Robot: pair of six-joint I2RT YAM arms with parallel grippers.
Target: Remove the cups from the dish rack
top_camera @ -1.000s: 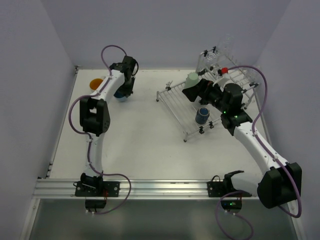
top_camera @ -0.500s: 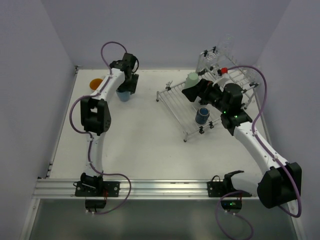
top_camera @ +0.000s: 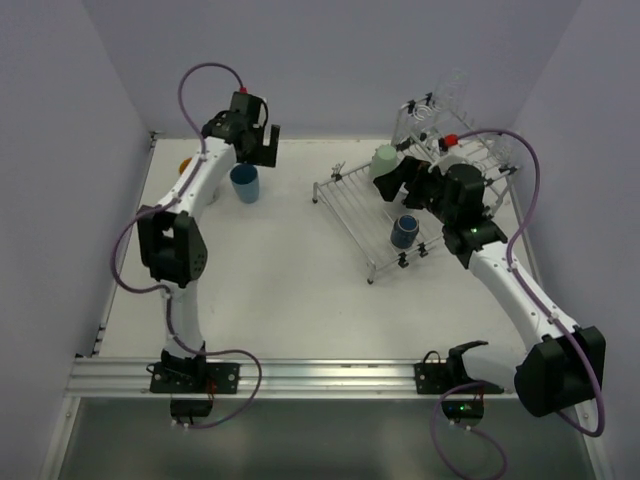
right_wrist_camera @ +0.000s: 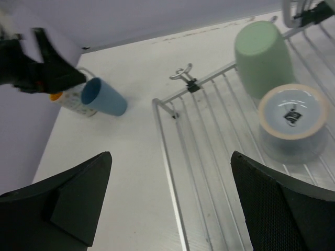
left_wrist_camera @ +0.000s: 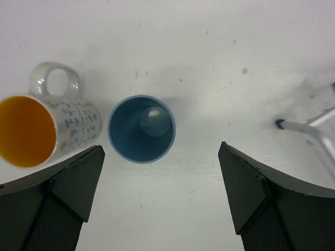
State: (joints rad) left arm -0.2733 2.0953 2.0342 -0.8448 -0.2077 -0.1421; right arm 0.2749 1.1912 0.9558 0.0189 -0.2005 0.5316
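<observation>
I should tip my right gripper to point downward, bring it back and lower it around the dark blue cup (top_camera: 405,231), since that stands below and nearer my base.
A light blue cup (top_camera: 244,184) (left_wrist_camera: 141,129) stands mouth up on the table at the far left. Beside it is a white mug with an orange inside (left_wrist_camera: 47,125) (top_camera: 186,165). My left gripper (top_camera: 257,153) (left_wrist_camera: 161,149) hangs open above the blue cup, holding nothing. The dish rack (top_camera: 350,205) (right_wrist_camera: 209,157) sits at the right. It holds an upturned pale green cup (top_camera: 384,158) (right_wrist_camera: 261,55) and a dark blue cup (top_camera: 404,231). An upside-down cup with a beige foot ring (right_wrist_camera: 290,123) also rests on the rods. My right gripper (top_camera: 393,178) (right_wrist_camera: 171,154) is open over the rack, empty.
Clear glasses (top_camera: 428,115) stand in the rack's raised back, near a small red piece (top_camera: 450,140). The rack's near-left edge (right_wrist_camera: 167,172) runs under my right gripper. Purple walls close in the table on three sides.
My left gripper opened, let go of the light blue cup on the table and rose back above it. The right arm has barely moved.
</observation>
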